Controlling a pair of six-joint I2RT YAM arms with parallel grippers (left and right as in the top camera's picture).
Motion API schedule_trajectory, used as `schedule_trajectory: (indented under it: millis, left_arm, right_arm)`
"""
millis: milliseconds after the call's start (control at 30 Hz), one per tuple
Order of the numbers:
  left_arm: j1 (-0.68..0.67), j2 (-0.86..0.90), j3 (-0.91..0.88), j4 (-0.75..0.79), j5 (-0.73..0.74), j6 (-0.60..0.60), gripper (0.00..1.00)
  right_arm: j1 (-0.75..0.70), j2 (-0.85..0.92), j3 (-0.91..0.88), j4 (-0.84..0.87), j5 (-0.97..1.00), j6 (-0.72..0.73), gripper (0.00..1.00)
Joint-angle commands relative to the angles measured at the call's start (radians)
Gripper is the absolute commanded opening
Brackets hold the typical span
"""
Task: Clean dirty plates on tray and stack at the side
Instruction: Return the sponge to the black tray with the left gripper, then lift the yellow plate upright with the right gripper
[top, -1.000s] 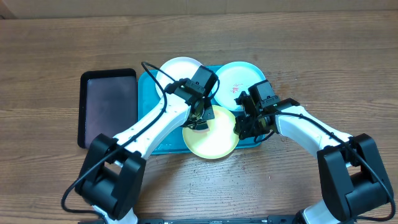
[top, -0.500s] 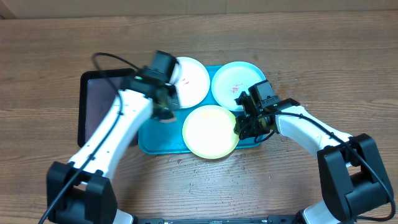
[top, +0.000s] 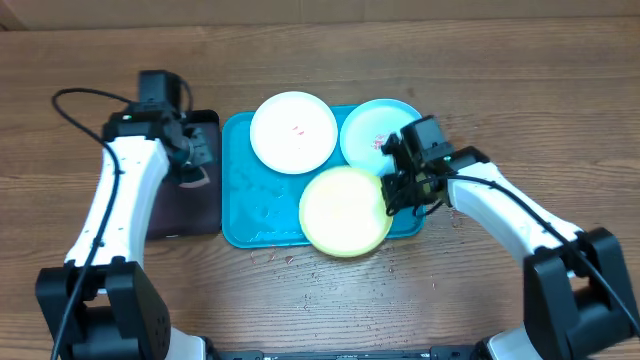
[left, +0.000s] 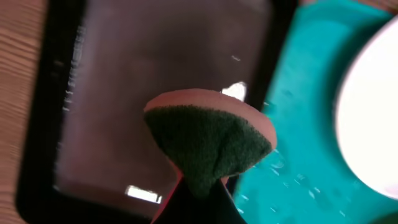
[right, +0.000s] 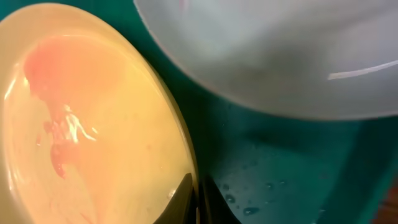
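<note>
The left gripper will next move away from the turquoise tray (top: 240, 200), lower the sponge onto the middle of the black tray's empty bottom, and then open.
The turquoise tray (top: 240, 200) holds the white plate (top: 293, 132), the light teal plate (top: 372, 130) and the yellow-green plate (top: 345, 211). My right gripper (top: 392, 197) is shut on the right rim of the yellow-green plate (right: 93, 143), which has a pink-red smear. The teal plate (right: 267, 56) lies just beyond it. My left gripper (top: 192, 165) is shut on a sponge (left: 208, 140) with a green scouring face and holds it over the black tray (left: 155, 68), near the turquoise tray's left edge (left: 305, 112).
The black tray (top: 165, 215) lies left of the turquoise tray on the wooden table (top: 500, 70). Water drops sit on the turquoise tray's floor (right: 261, 186). Small red specks lie on the table in front of the tray (top: 275, 258).
My left arm has swung left with the sponge, from over the yellow-green plate to over the black tray. My right gripper has stayed on the yellow-green plate's rim.
</note>
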Motion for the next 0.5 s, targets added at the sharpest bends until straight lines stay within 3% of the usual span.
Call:
schedule_trajectory:
  millis: [0,167,467]
  left_arm:
    - [0.065,0.007,-0.027,0.034,0.005,0.069,0.04]
    - [0.113,0.007,-0.087,0.114,0.01,0.129,0.04]
    - [0.116,0.007,-0.217,0.311,0.057,0.275,0.04]
  right_arm:
    - [0.004,-0.069,0.088,-0.011,0.139,-0.011,0.04]
    - [0.057,-0.074,0.14,-0.019,0.306,-0.011,0.04]
    - [0.255,-0.074,0.177,0.014,0.787,-0.011,0.04]
